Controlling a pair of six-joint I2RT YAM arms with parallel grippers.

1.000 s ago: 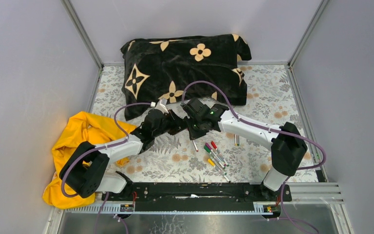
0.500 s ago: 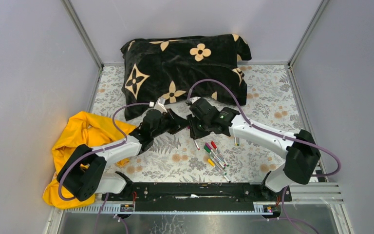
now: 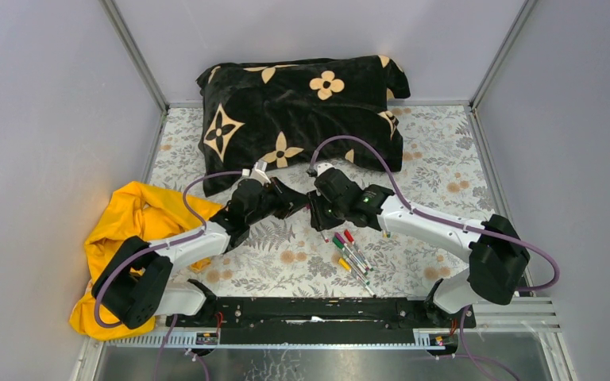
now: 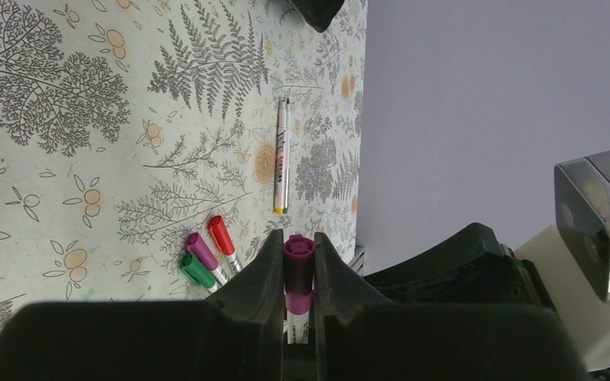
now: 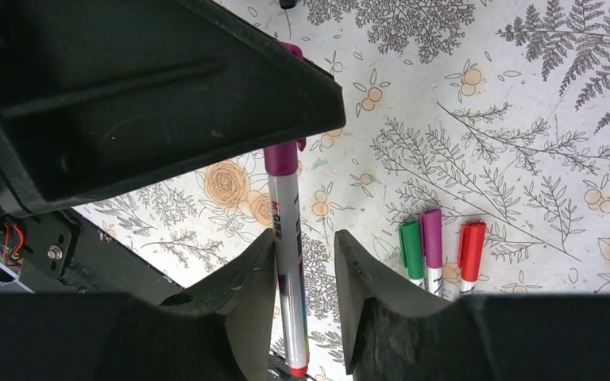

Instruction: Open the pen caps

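Observation:
My left gripper moves to the left in the top view and down onto the tabletop by the pillow next, releasing the magenta cap clear of the heap of pens.
My left gripper (image 4: pixel 298 255) is shut on the magenta cap (image 4: pixel 299 252) of a whitish marker pen and holds it above the table; in the top view it (image 3: pixel 290 202) is at mid-table. My right gripper (image 5: pixel 306 258) is open around that pen's barrel (image 5: pixel 286 262), which lies against one finger (image 5: pixel 258 270), below its magenta cap (image 5: pixel 282 159). In the top view the right gripper (image 3: pixel 318 213) faces the left one. Capped pens lie on the table: green (image 5: pixel 410 238), purple (image 5: pixel 431 230) and red (image 5: pixel 471 242).
Several pens lie in a bunch (image 3: pixel 353 252) near the front of the floral table cover (image 3: pixel 437 159). Two more pens, one with a yellow end (image 4: pixel 281 155) and one with a green end, lie apart from the bunch. A black flowered pillow (image 3: pixel 302 111) is at the back and a yellow cloth (image 3: pixel 139 222) at the left.
The right arm's elbow has swung right and nearer, and its gripper has turned and lined up on the pen held by the left gripper. The left gripper has hardly moved.

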